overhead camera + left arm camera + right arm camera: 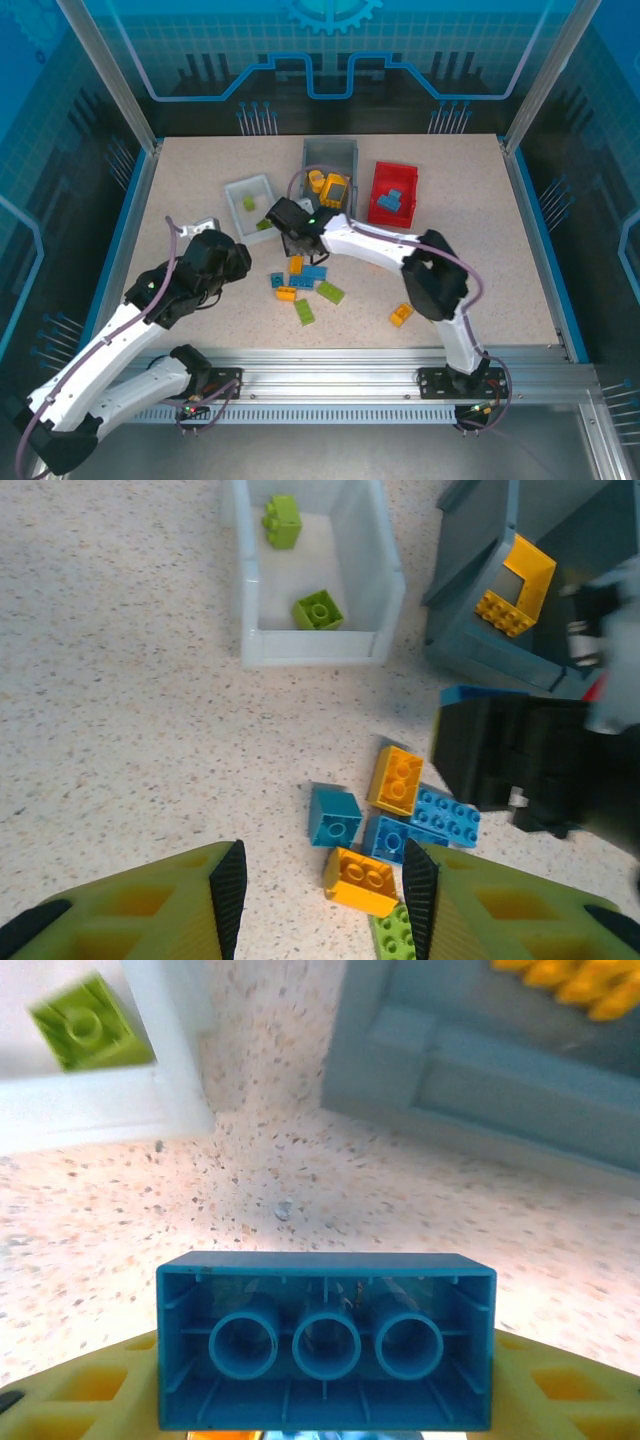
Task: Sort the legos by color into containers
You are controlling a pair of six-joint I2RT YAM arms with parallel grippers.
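The red bin with blue bricks lies outward of my right gripper, past the grey bin [330, 160], so I need to swing across over its near half next and release my brick.
My right gripper [325, 1392] is shut on a blue brick [325, 1345], its hollow underside facing the wrist camera, above the table between the white bin [170, 1070] and the grey bin [480, 1070]. From above, that gripper [290, 225] hangs just behind the loose pile of legos [300, 285]. My left gripper [320, 890] is open to the left of the pile, near an orange brick [365, 878] and a teal brick [335, 817]. The white bin [310, 645] holds two green bricks [318, 610]. The grey bin [330, 160] holds yellow pieces [520, 585]. The red bin [393, 193] holds blue bricks.
A lone orange brick [401, 315] lies to the right of the pile, near the right arm's elbow. Two green bricks [304, 312] lie at the pile's front. The right gripper's black body [520, 760] stands close beside the pile.
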